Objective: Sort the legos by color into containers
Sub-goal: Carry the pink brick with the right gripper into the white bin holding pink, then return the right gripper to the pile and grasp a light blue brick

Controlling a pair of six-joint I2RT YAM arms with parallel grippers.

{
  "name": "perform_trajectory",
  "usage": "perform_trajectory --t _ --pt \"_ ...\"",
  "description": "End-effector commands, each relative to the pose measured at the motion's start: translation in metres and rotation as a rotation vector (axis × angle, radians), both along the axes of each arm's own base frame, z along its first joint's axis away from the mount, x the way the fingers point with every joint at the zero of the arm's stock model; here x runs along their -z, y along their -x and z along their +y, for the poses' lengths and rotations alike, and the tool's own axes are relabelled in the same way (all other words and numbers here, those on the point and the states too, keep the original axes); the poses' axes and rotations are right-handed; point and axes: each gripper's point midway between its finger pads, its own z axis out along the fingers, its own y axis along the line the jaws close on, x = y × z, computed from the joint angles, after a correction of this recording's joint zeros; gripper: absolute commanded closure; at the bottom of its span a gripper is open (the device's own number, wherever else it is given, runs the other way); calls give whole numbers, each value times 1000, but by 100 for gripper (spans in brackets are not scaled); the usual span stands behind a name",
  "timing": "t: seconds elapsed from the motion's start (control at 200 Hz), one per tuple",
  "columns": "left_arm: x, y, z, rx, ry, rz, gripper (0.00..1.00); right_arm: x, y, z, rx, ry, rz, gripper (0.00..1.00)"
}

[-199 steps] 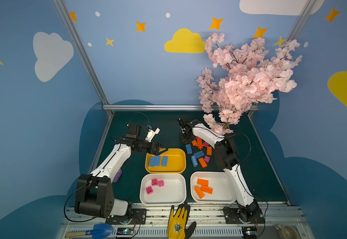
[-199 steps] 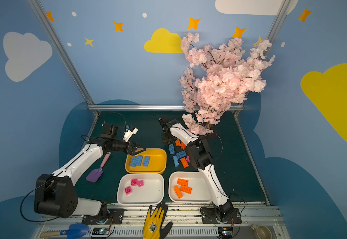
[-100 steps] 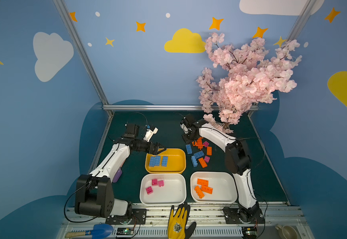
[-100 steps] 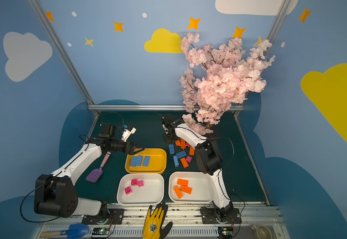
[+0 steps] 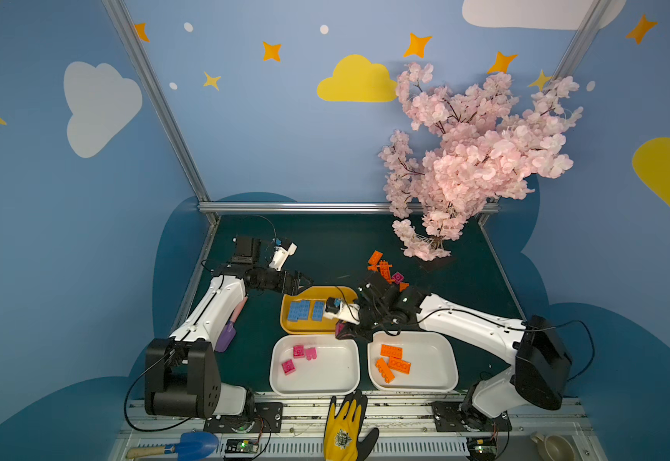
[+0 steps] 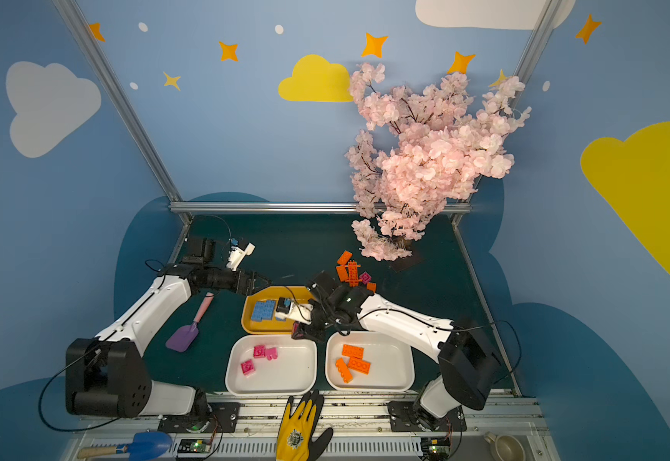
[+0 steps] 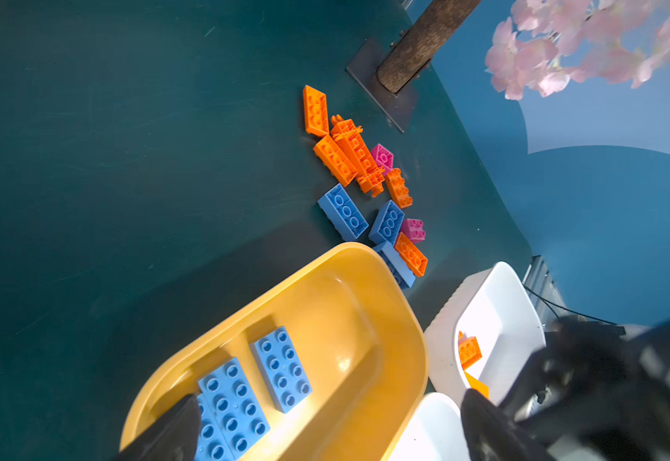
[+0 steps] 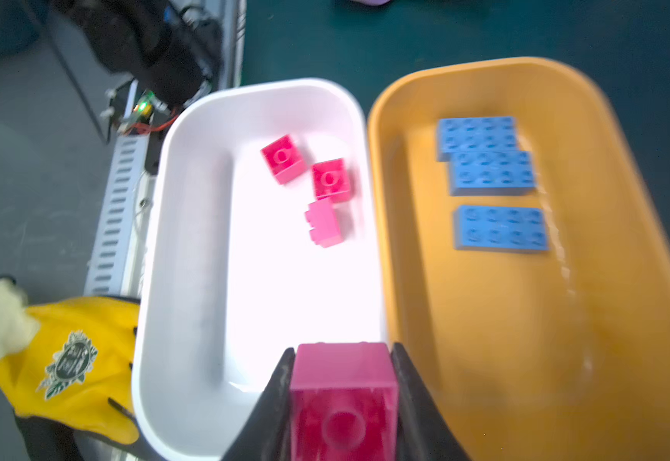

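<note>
The right gripper moves back and down over the bare bottom of the pink legos' white tray next and releases the matching magenta lego.
My right gripper [image 8: 342, 353] is shut on a magenta lego [image 8: 343, 399]. In both top views it hangs between the yellow tray [image 5: 309, 293] and the two white trays [image 5: 340, 330]. The yellow tray holds three blue legos [image 8: 493, 171]. One white tray [image 5: 325, 375] holds three pink legos [image 8: 327, 179], and the other white tray [image 5: 431, 365] holds three orange ones [image 5: 392, 361]. Loose orange, blue and pink legos [image 7: 361, 167] lie on the mat behind the trays. My left gripper [image 5: 305, 279] is open and empty over the yellow tray's far left corner.
A pink blossom tree [image 5: 477, 151] stands at the back right, its base [image 7: 389, 88] close to the loose pile. A purple spatula [image 6: 183, 339] lies under the left arm. A yellow glove [image 5: 345, 427] and a blue trowel [image 5: 193, 445] lie on the front rail.
The right arm has swung from the loose pile at the back toward the front trays, carrying the magenta lego. The left arm has hardly moved.
</note>
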Motion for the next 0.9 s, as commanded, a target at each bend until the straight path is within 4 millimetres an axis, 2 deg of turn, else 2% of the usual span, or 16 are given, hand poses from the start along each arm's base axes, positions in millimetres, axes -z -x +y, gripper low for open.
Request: perform_trajectory --t 0.0,0.145,0.24,0.275,0.37,0.395,0.481,0.531,0.646,0.691,0.716,0.826,0.896 --pt "-6 -2 3 -8 -6 -14 0 1 23 29 -197 -70 -81 82" --pt "-4 -2 0 -1 13 -6 0 20 45 62 -318 -61 -83 81" --pt "-5 -2 0 2 14 -7 0 31 60 74 -377 -42 -62 72" --pt "-5 -1 0 4 14 -7 0 31 64 77 -384 -50 -57 68" --pt "-5 1 -1 8 15 -6 0 34 65 76 -373 -35 -47 47" --pt "-4 1 -1 9 16 -3 0 32 62 76 -354 -32 -50 44" --pt "-4 2 -2 13 20 2 0 12 45 69 -239 -15 -49 25" --pt "-4 3 -1 14 18 1 0 -4 34 61 -167 -18 -28 19" --pt "-7 3 -1 11 21 -7 0 -33 13 29 -34 -36 -26 19" --pt "-8 4 -1 11 22 -5 0 -36 -1 11 66 -2 -27 19" --pt "-9 4 -2 11 23 -6 0 -36 -16 0 173 28 -24 18" --pt "-11 5 -2 10 27 -9 0 -39 -60 -53 524 115 116 18" --pt "-11 6 -3 12 38 -11 0 -33 -83 -83 711 160 191 19"
